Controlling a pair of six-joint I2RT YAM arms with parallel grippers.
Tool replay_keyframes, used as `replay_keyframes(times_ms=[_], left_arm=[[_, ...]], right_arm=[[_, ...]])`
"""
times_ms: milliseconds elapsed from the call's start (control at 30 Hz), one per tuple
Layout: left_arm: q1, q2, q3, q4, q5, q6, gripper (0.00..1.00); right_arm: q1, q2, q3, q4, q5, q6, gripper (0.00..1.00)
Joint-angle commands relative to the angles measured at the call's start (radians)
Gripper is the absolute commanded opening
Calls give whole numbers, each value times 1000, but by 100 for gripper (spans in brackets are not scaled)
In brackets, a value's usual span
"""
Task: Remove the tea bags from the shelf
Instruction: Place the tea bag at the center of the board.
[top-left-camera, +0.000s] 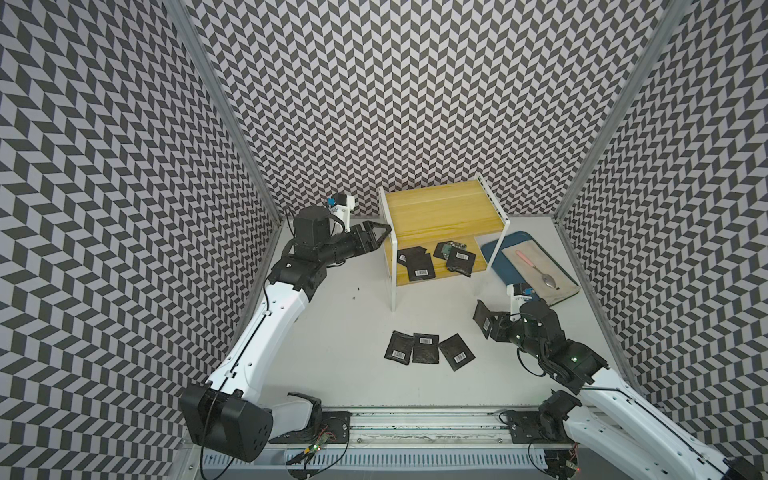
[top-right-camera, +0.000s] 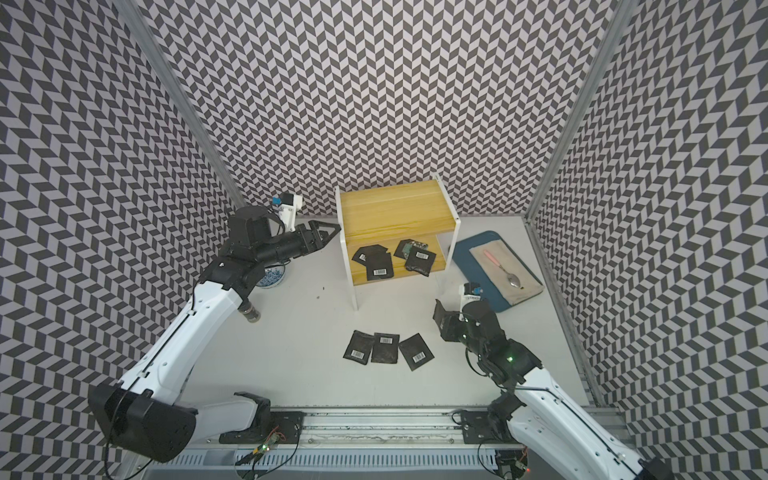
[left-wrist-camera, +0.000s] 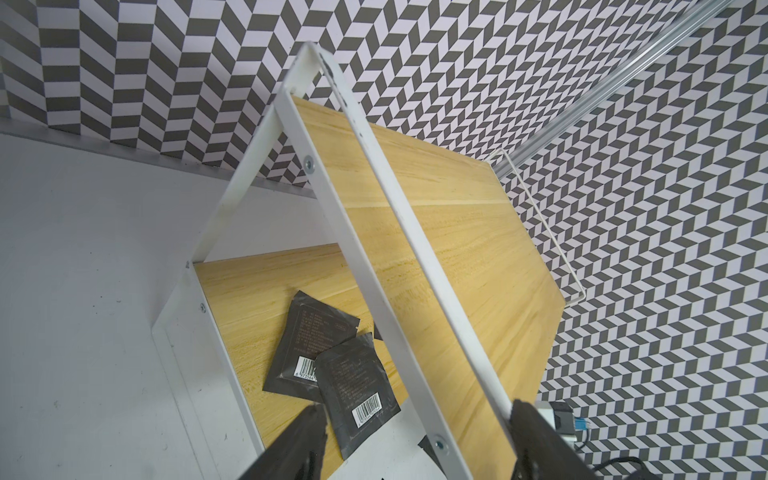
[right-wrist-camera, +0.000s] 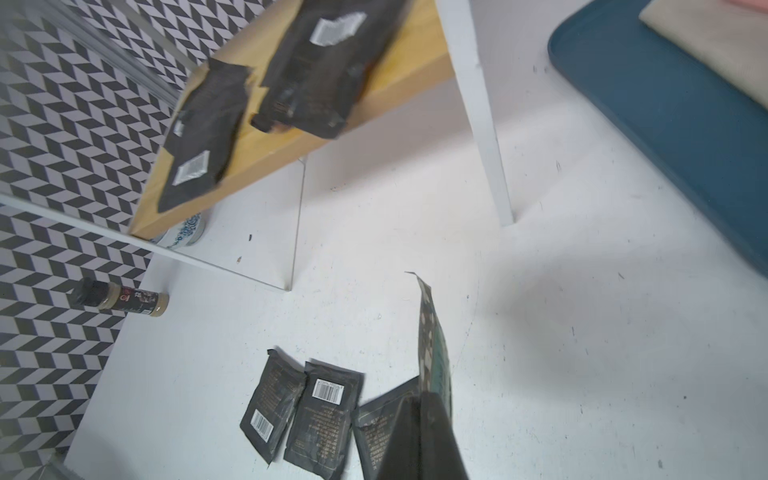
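My right gripper moves down and back next to release the tea bag on the bare tabletop (top-left-camera: 482, 344) (right-wrist-camera: 473, 400) beside the row, since that spot lies below the gripper.
The shelf (top-left-camera: 440, 208) stands at the back with yellow boards and a white frame. Several black tea bags lie on its lower board, among them one (top-left-camera: 420, 266) at the front and one (top-left-camera: 460, 261) to the right, beside one with a green face (top-left-camera: 446, 249). Three more tea bags (top-left-camera: 425, 348) lie in a row on the table. My left gripper (top-left-camera: 384, 237) is open at the shelf's left side; in the left wrist view the left gripper (left-wrist-camera: 417, 415) straddles a white frame bar. My right gripper (top-left-camera: 491, 326) is shut on a tea bag (right-wrist-camera: 434, 353), held on edge above the table.
A blue tray (top-left-camera: 498, 253) with a cloth and a spoon (top-left-camera: 536, 266) lies right of the shelf. A blue-and-white bowl (top-right-camera: 272, 276) and a spice bottle (top-right-camera: 250, 312) sit under my left arm. Patterned walls close three sides.
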Motion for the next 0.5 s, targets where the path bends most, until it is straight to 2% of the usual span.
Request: replay_keyframes(times_ms=[0, 267, 467], left_arm=[[9, -16, 30, -27, 6, 23, 77], [26, -34, 32, -33, 13, 24, 78], [39, -41, 12, -27, 21, 19, 78]], right_arm=[[-59, -32, -68, 190, -122, 97, 6], [-192, -55, -188, 256, -266, 159, 6], [-206, -94, -229, 231, -262, 182, 8]])
